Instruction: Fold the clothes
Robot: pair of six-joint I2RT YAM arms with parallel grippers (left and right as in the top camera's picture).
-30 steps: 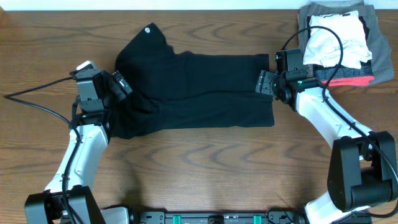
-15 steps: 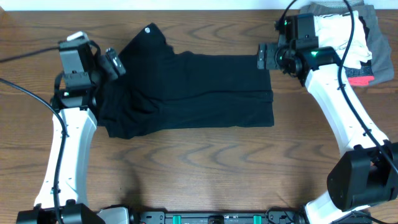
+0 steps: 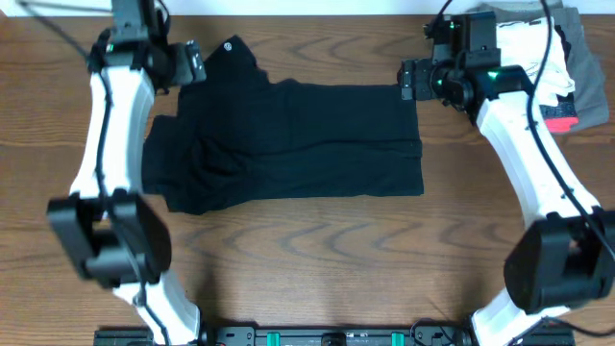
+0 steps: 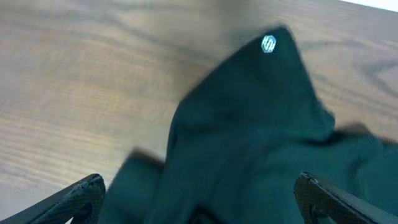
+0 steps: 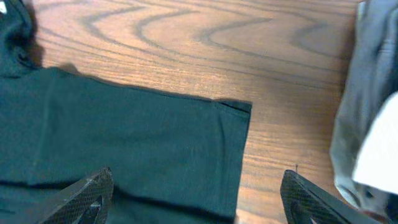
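My right gripper will go down onto the shirt's far corner (image 3: 407, 93) (image 5: 239, 112) closest to the folded pile. That corner shows ahead between my open fingers.
The black T-shirt (image 3: 288, 139) lies partly folded across the middle of the table, with a small white round mark (image 3: 229, 45) on its far left corner. My left gripper (image 3: 191, 63) is open and empty above that corner. In the left wrist view the shirt (image 4: 249, 143) fills the space between the fingertips (image 4: 84, 190), and the mark (image 4: 268, 43) shows ahead. My right gripper (image 3: 407, 81) is open and empty above the shirt's far right corner. In the right wrist view that corner (image 5: 233, 109) lies between the spread fingers (image 5: 90, 186).
A pile of folded garments stands at the far right corner: white (image 3: 519, 48) on top, grey (image 3: 577, 53) and red-edged (image 3: 559, 117) beneath. It also shows in the right wrist view (image 5: 373, 124). Black cables trail from both arms.
Both arms have moved toward the far edge. The left gripper went from the shirt's left side up to its far left corner. The right gripper rose to the far right corner.
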